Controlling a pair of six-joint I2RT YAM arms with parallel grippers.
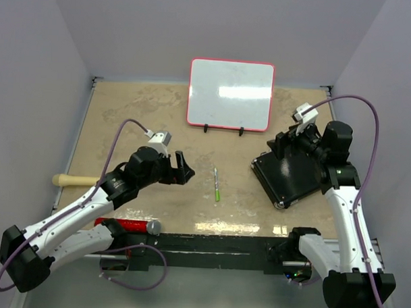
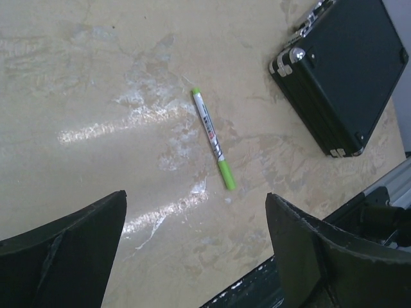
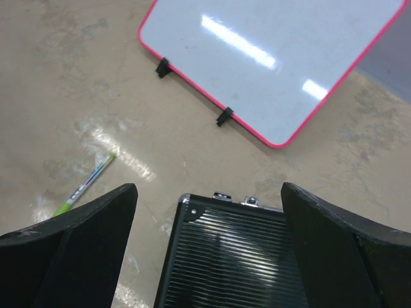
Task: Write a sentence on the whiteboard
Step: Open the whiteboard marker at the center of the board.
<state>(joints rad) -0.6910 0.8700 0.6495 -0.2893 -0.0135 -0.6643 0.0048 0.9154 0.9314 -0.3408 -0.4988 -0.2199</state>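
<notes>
The marker's green cap (image 1: 217,195) (image 2: 226,175) is below my left gripper and to its right in the top view, so I will move my left gripper down and across onto it next.
The whiteboard (image 1: 230,94) stands upright on two small black feet at the back of the table, blank, with a thin red rim; the right wrist view shows it too (image 3: 276,58). A white marker with a green cap (image 1: 216,183) lies flat mid-table. My left gripper (image 1: 183,168) hovers just left of the marker, open and empty. In the left wrist view the marker (image 2: 213,138) lies ahead of the left gripper (image 2: 196,194). My right gripper (image 1: 281,147) is open over the far edge of a black ribbed case (image 1: 289,177), with nothing held. From the right wrist, that gripper (image 3: 209,186) straddles the case (image 3: 231,256).
A wooden handle (image 1: 73,180) pokes in from the left table edge. A red cylinder with a grey cap (image 1: 125,225) lies near the front left. A black rail (image 1: 209,245) runs along the near edge. Walls close in on three sides.
</notes>
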